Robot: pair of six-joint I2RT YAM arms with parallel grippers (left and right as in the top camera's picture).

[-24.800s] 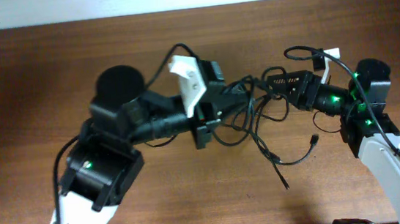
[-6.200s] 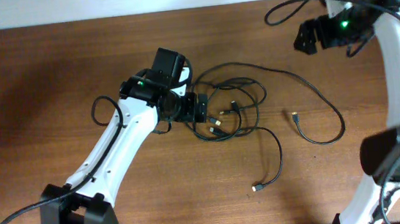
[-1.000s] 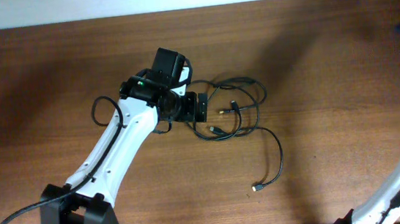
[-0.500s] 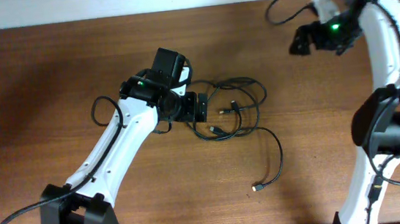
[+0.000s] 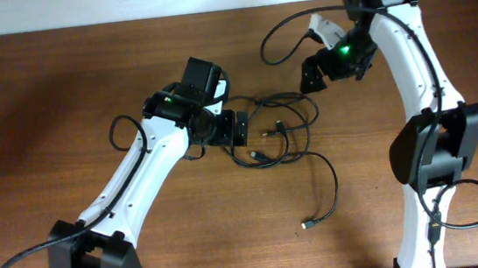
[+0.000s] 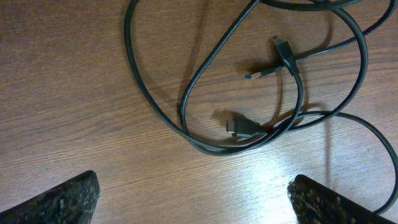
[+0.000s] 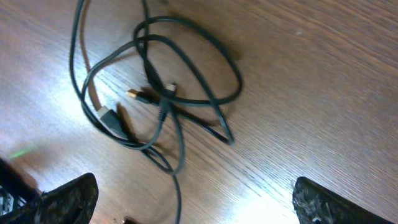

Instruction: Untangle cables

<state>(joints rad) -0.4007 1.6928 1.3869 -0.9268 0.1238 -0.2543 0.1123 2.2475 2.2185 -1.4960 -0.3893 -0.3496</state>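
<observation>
My right gripper lowers and shifts toward the loops onto the piece of cable at their outer bend next, since it still hovers open above and beside that bend.
The thin black cables lie in loose overlapping loops in the middle of the wooden table, and one tail runs down to a small plug. My left gripper stands open at the loops' left edge. In its wrist view the open left gripper holds nothing, and the loops and a plug lie ahead of it. My right gripper hovers open just up and right of the loops. The right wrist view shows the open right gripper above the looped cables.
A thick arm wire arcs out left of the right arm. Another arm wire loops beside the left arm. The table's far edge meets a white wall at the top.
The right arm has swung in from the far right edge to just above and right of the cable loops. The left arm has come down and opened its gripper, and the cables have shifted.
</observation>
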